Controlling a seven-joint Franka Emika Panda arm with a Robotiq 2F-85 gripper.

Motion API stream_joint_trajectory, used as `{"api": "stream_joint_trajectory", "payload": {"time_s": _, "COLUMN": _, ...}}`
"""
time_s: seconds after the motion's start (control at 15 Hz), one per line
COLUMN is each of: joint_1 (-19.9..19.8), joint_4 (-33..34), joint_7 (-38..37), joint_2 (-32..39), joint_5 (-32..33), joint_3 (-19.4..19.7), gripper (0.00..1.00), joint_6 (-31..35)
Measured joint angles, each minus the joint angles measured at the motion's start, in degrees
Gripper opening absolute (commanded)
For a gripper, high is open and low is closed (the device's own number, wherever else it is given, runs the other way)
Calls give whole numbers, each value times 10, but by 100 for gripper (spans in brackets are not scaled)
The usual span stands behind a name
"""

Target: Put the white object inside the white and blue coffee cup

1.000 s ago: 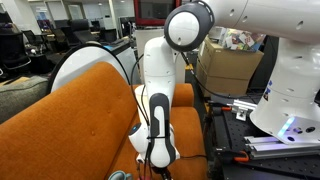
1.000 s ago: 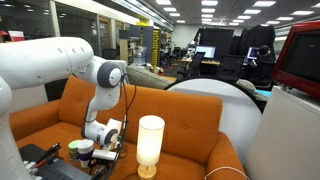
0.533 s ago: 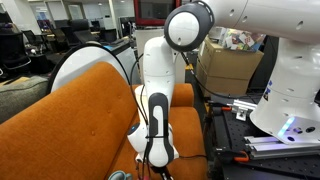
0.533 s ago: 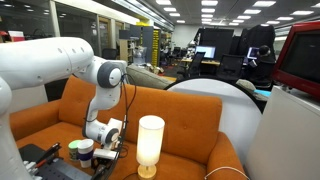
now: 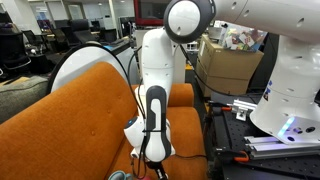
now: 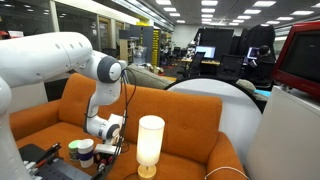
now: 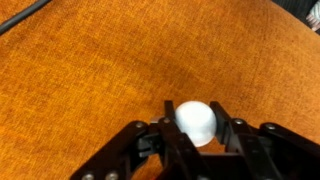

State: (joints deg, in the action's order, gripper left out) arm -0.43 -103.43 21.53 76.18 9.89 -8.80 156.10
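My gripper's fingers are hanging low beside the upright coffee cup, so my gripper will go up above the orange seat and over the coffee cup's opening (image 6: pixel 85 144) to let go of the white object.
In the wrist view my gripper (image 7: pixel 196 110) is shut on the white object (image 7: pixel 195 122), a small round ball pinched between the two black fingers just above the orange sofa seat (image 7: pixel 90 70). In an exterior view the gripper (image 6: pixel 108 150) hangs low over the seat, right beside the white and blue coffee cup (image 6: pixel 82 150) that stands upright on the cushion. The ball itself is too small to make out there. A bluish rim at the bottom edge of an exterior view may be the cup (image 5: pixel 118 176), close to the gripper (image 5: pixel 150 165).
The orange sofa's backrest (image 6: pixel 190 115) rises behind the arm. A white lamp-like cylinder (image 6: pixel 150 143) stands in the foreground near the gripper. A cardboard box (image 5: pixel 228 62) and a white machine base (image 5: pixel 290 95) sit beyond the sofa's arm.
The jaws have closed from wide open onto the white ball. The arm has shifted slightly upward above the seat.
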Motion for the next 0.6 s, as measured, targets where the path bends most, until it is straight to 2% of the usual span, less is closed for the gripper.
{"api": "stream_joint_trajectory", "payload": {"time_s": 0.33, "joint_1": 12, "joint_4": -102, "joint_7": -37, "joint_2": -97, "joint_5": 0, "joint_3": 3, "gripper": 14, "joint_6": 87}}
{"api": "stream_joint_trajectory", "payload": {"time_s": 0.6, "joint_1": 68, "joint_4": -192, "joint_7": -89, "joint_2": -179, "joint_5": 0, "joint_3": 32, "gripper": 14, "joint_6": 195}}
